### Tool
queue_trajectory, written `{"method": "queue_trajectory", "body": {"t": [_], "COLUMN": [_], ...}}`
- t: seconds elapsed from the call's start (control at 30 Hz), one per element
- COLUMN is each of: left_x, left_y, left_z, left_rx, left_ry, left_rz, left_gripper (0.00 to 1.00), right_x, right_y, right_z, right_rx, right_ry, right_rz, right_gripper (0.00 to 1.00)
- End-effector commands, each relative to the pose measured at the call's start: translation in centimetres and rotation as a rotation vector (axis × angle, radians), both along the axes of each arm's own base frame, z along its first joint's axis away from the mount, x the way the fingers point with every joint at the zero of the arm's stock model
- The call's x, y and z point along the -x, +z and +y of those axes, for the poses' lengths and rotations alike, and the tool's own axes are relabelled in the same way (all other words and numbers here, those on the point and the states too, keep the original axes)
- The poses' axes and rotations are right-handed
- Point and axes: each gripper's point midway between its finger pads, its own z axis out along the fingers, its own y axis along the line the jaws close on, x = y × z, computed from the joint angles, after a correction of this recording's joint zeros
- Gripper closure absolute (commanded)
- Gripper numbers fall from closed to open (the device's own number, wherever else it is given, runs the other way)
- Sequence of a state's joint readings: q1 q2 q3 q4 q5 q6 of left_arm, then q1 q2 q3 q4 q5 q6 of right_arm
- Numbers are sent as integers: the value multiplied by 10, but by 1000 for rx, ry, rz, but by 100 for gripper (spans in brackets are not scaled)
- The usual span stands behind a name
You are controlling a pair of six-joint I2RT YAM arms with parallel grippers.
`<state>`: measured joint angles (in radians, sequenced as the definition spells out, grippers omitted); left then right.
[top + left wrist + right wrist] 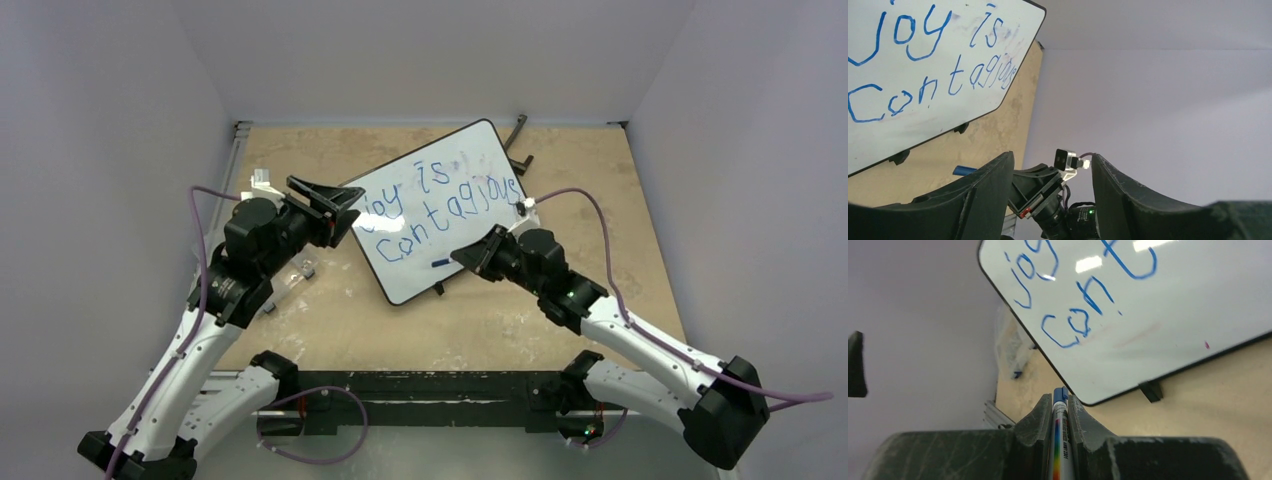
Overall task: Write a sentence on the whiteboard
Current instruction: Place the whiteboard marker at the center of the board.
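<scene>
The sentence is complete on the whiteboard, so my right gripper will next move back past the board's near edge and down to the bare table to let go of the marker.
The whiteboard lies tilted at the middle of the table, with the sentence "joy is contagious" on it in blue, in two lines. My right gripper sits at the board's near edge, shut on a blue-capped marker. In the right wrist view the marker runs between the closed fingers, its cap just short of the whiteboard. My left gripper hovers open at the board's left corner with nothing in it. In the left wrist view the whiteboard and the sentence fill the upper left.
Loose black stand pieces lie behind the board at the back right. A clear plastic box sits on the table under the left arm. A metal rail lines the left edge. Grey walls close in on three sides.
</scene>
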<state>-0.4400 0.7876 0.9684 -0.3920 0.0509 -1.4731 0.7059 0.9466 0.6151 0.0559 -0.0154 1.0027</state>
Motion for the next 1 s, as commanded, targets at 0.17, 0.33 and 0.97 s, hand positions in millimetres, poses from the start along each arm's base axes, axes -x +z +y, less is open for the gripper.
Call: {"method": "queue_trajectory", "body": {"t": [0.17, 0.33, 0.97], "left_x": [-1, 0, 1], "left_y": [-7, -9, -26], "left_z": [4, 9, 12], "left_rx": [-51, -75, -104], "left_ry": [9, 27, 37], "left_rz": [-15, -18, 11], "left_gripper": [43, 44, 46], "right_x": [39, 43, 31], "right_y": [-77, -106, -143], "right_z": [-22, -31, -45], "right_rx": [114, 133, 238], "right_ry": [13, -26, -114], "right_rz": [251, 300, 330], "right_gripper": [100, 100, 69]}}
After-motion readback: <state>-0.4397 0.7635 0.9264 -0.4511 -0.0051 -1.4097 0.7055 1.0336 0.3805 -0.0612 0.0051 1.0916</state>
